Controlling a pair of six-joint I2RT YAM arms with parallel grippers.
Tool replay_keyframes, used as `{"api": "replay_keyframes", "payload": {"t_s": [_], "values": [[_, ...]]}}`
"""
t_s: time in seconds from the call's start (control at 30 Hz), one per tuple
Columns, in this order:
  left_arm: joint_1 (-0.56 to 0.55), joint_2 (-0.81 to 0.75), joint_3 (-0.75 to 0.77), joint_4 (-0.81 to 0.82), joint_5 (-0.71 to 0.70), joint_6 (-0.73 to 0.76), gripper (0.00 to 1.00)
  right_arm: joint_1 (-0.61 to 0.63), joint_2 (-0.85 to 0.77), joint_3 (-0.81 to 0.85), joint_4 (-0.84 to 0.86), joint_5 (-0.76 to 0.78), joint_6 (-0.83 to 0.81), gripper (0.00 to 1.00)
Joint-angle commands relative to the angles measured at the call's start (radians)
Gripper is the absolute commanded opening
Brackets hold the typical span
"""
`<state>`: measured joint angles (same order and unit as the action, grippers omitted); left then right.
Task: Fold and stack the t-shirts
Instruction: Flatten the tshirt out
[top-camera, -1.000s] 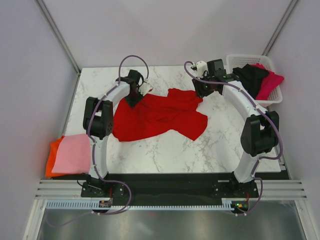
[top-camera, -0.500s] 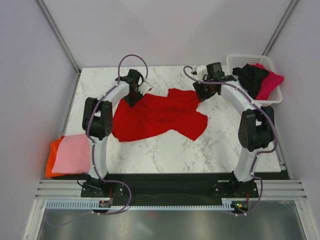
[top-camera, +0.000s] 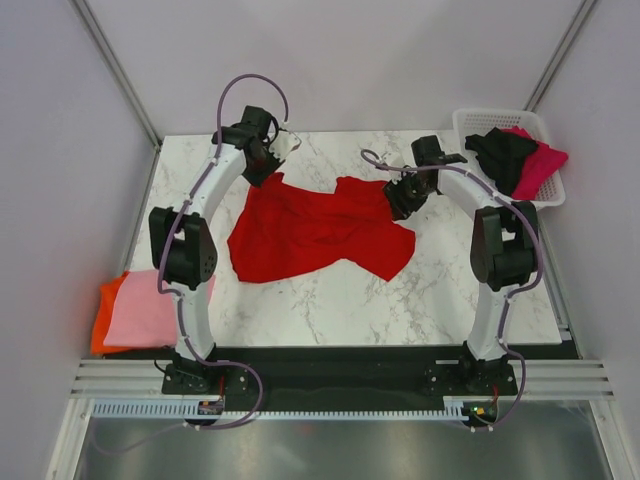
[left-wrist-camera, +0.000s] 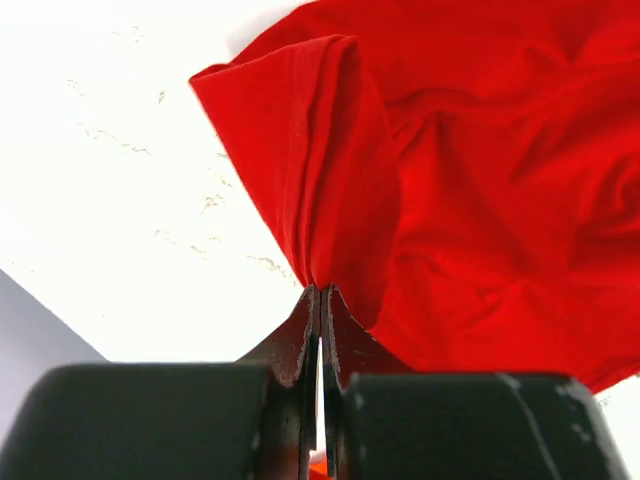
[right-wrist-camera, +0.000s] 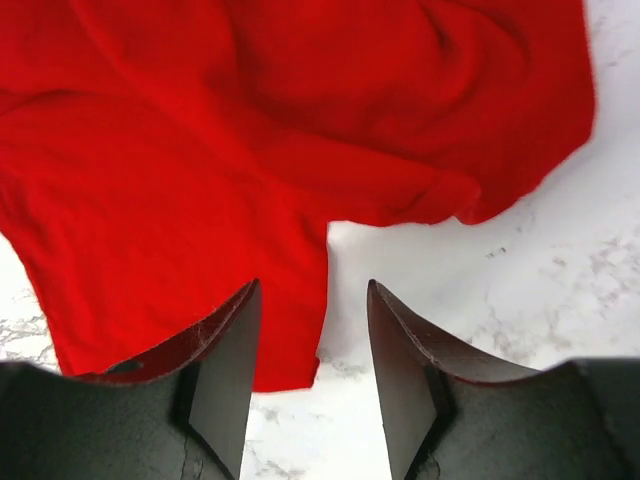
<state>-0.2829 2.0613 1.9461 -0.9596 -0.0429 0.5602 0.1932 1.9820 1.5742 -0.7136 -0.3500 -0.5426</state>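
Observation:
My right gripper lowers its open fingers next onto the notch in the red shirt's edge (right-wrist-camera: 328, 222), below it and just past its finger ends, since marble shows between them.
A bright red t-shirt (top-camera: 318, 228) lies crumpled in the middle of the marble table. My left gripper (top-camera: 268, 172) is shut on its far-left sleeve and holds that corner bunched; in the left wrist view the cloth (left-wrist-camera: 330, 170) gathers into the closed fingertips (left-wrist-camera: 321, 292). My right gripper (top-camera: 398, 200) is open just above the shirt's far-right edge; in the right wrist view the red cloth (right-wrist-camera: 200, 150) lies under the left finger and bare marble shows between the fingers (right-wrist-camera: 315, 290). A pink t-shirt (top-camera: 150, 305) lies folded on an orange one (top-camera: 105, 310) at the near left.
A white lattice basket (top-camera: 540, 190) at the far right holds a black t-shirt (top-camera: 500, 155) and a magenta one (top-camera: 540, 165). Grey walls and frame posts ring the table. Both arm bases stand at the near edge.
My left gripper has lifted the shirt's sleeve corner up off the table. My right gripper has moved down onto the shirt's right edge.

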Motion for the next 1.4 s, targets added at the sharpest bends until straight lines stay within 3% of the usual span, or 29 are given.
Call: {"api": "replay_keyframes", "payload": {"t_s": [0.0, 0.37, 0.43, 0.47, 0.5, 0.53, 0.77, 0.97, 1.37], "values": [[0.004, -0.052, 0.056, -0.08, 0.012, -0.022, 0.02, -0.008, 0.078, 0.062, -0.026, -0.083, -0.056, 0.55], [0.016, -0.066, 0.024, -0.122, 0.011, -0.022, 0.02, -0.018, 0.239, 0.155, 0.042, -0.15, -0.002, 0.55], [0.036, -0.063, 0.025, -0.122, 0.026, -0.026, 0.02, -0.021, 0.242, 0.149, 0.066, -0.176, -0.002, 0.4], [0.043, -0.059, 0.025, -0.122, 0.037, -0.028, 0.02, -0.021, 0.236, 0.147, 0.071, -0.184, -0.002, 0.12], [0.054, -0.059, 0.031, -0.128, 0.038, -0.025, 0.02, -0.021, 0.23, 0.152, 0.068, -0.188, 0.01, 0.01], [0.062, -0.061, 0.036, -0.13, 0.038, -0.023, 0.02, -0.023, 0.218, 0.15, 0.062, -0.201, 0.015, 0.0], [0.087, -0.165, 0.054, -0.152, 0.107, -0.02, 0.02, -0.031, -0.145, 0.099, -0.006, -0.211, 0.023, 0.0], [0.087, -0.395, 0.027, -0.156, 0.167, -0.049, 0.02, -0.032, -0.452, 0.11, -0.05, -0.184, 0.05, 0.0], [0.085, -0.796, -0.14, -0.165, 0.239, -0.049, 0.02, -0.031, -0.794, 0.119, -0.238, -0.119, 0.108, 0.0]]}}
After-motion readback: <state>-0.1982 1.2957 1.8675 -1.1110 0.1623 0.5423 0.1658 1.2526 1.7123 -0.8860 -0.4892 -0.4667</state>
